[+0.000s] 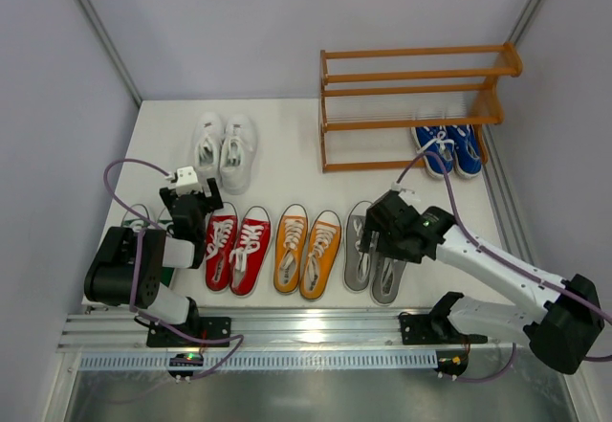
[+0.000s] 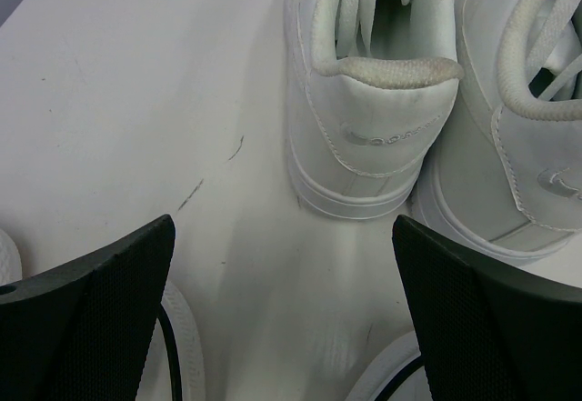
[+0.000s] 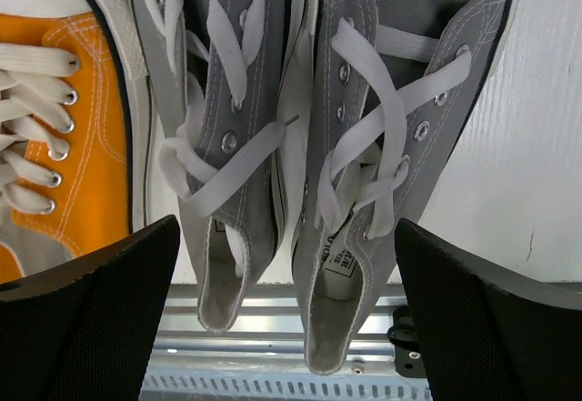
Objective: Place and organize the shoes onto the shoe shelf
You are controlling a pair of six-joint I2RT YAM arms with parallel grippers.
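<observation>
My right gripper should next go down around the inner collars of the grey shoes and close on both, because they lie side by side below it, between its open fingers.
The orange-brown shoe shelf stands at the back right with mostly bare slats. The blue shoes lie at the right end of its lowest tier. White shoes lie at the back left. Red, orange and grey shoes lie in a front row. The green shoes are mostly hidden by the left arm. My left gripper is open and empty, just short of the white shoes' heels. My right gripper is open above the grey shoes, its fingers outside the pair.
A metal rail with the arm bases runs along the near edge. Grey walls close in the table at the left, back and right. An orange shoe lies just left of the grey pair. White toe caps lie under the left fingers.
</observation>
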